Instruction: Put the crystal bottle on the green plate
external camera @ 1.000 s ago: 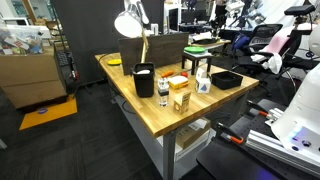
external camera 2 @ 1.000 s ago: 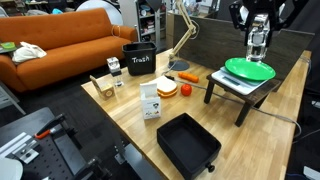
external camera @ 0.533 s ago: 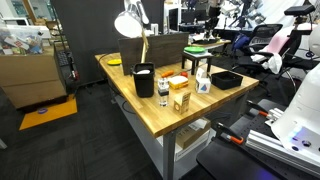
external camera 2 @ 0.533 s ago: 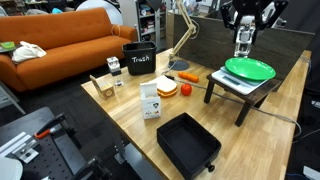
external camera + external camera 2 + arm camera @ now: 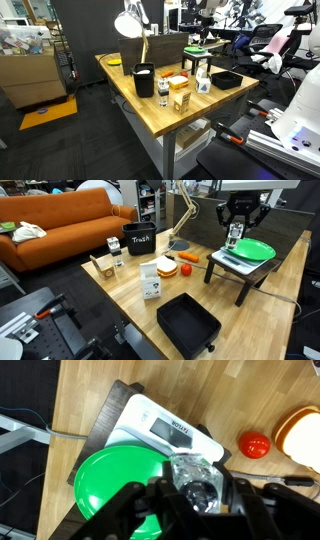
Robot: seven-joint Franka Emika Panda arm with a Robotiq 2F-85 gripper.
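Note:
The inside of the green plate is below my gripper and to its left in the wrist view. My gripper should next move past the plate's rim, go down and let go of the bottle.
My gripper (image 5: 198, 488) is shut on the crystal bottle (image 5: 192, 472), a clear faceted glass bottle seen from above between the black fingers. In the wrist view the bottle hangs over the right rim of the bright green plate (image 5: 108, 488). The plate lies on a white scale (image 5: 165, 428), which sits on a small dark stand. In an exterior view the gripper (image 5: 236, 235) holds the bottle just above the left edge of the green plate (image 5: 252, 250).
A black rectangular tray (image 5: 188, 325) lies at the table's near edge. A black trash bin (image 5: 139, 240), small cartons (image 5: 151, 280), a red tomato (image 5: 254, 444) and a desk lamp (image 5: 183, 210) stand on the wooden table (image 5: 120, 305). A cable runs beside the stand.
The gripper, still holding the bottle, has moved in from beside the plate to its left edge and has come a little lower.

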